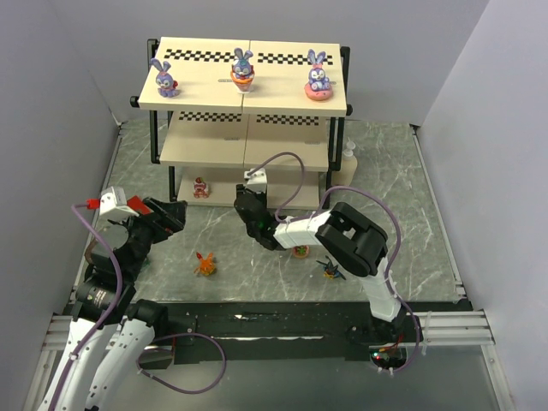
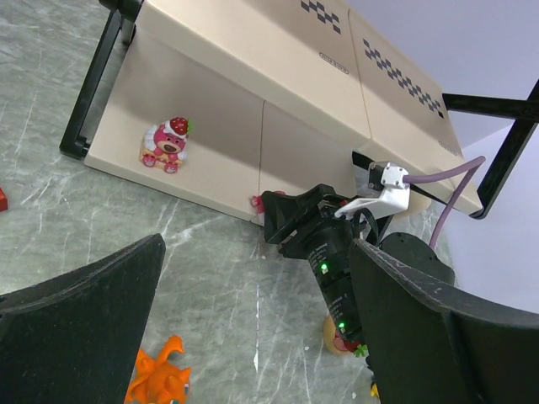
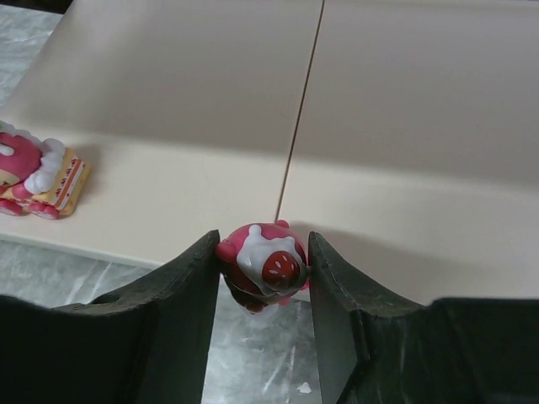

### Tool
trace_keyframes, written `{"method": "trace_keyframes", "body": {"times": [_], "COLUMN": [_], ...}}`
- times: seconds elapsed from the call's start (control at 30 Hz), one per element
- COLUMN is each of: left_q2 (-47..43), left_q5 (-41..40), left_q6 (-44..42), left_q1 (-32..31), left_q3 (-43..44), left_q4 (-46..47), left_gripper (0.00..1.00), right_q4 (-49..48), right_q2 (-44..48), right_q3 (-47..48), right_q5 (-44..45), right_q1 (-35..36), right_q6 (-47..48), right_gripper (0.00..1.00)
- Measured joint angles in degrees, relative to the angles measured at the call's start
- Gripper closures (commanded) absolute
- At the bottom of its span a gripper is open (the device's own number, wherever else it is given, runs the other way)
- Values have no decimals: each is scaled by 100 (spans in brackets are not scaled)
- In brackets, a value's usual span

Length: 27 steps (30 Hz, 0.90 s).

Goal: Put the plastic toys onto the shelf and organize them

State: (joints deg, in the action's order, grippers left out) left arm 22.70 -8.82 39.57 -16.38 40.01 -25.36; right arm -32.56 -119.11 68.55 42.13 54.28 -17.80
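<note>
Next I will move my right gripper back and down to release the figure on the tabletop before the shelf [image 3: 264, 362], which lies below, as the figure overhangs the board's edge.
The shelf [image 1: 197, 94] stands at the back, with three purple-blue bunnies [image 1: 242, 68] on its top board. One red-pink figure [image 1: 200, 187] stands on the bottom board; it also shows in the left wrist view [image 2: 166, 145] and the right wrist view [image 3: 34, 172]. My right gripper [image 1: 249, 205] is shut on a second red-pink figure [image 3: 263, 265] at the front edge of the bottom board [image 3: 404, 126]. My left gripper [image 1: 169, 214] is open and empty above the table. The orange spiky creature [image 1: 205, 264], a third red-pink figure [image 1: 300, 252] and the dark blue-yellow winged toy [image 1: 330, 269] lie on the table.
A cream pump bottle [image 1: 348, 154] stands behind the shelf's right side. A red block [image 2: 2, 199] sits at the left edge of the left wrist view. The right arm [image 1: 342, 235] stretches over the table's middle. Grey walls close in both sides.
</note>
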Motion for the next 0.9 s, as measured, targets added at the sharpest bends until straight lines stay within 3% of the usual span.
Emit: {"method": "trace_keyframes", "body": {"times": [0.37, 0.7, 0.9], "left_q2": [-46, -46, -46], "left_q5": [-2, -2, -2], "left_q6": [0, 0, 0], "left_q1": [0, 0, 0], "left_q3": [0, 0, 0], "left_q4": [2, 0, 0], "left_gripper": [4, 4, 4], "right_q4": [203, 636, 1084], "right_q2": [-17, -17, -22], "right_q3": [87, 208, 391], "right_q5": [7, 55, 120], "right_q1": [28, 31, 50], "right_q6": [-87, -581, -879], "right_gripper": [68, 67, 58]}}
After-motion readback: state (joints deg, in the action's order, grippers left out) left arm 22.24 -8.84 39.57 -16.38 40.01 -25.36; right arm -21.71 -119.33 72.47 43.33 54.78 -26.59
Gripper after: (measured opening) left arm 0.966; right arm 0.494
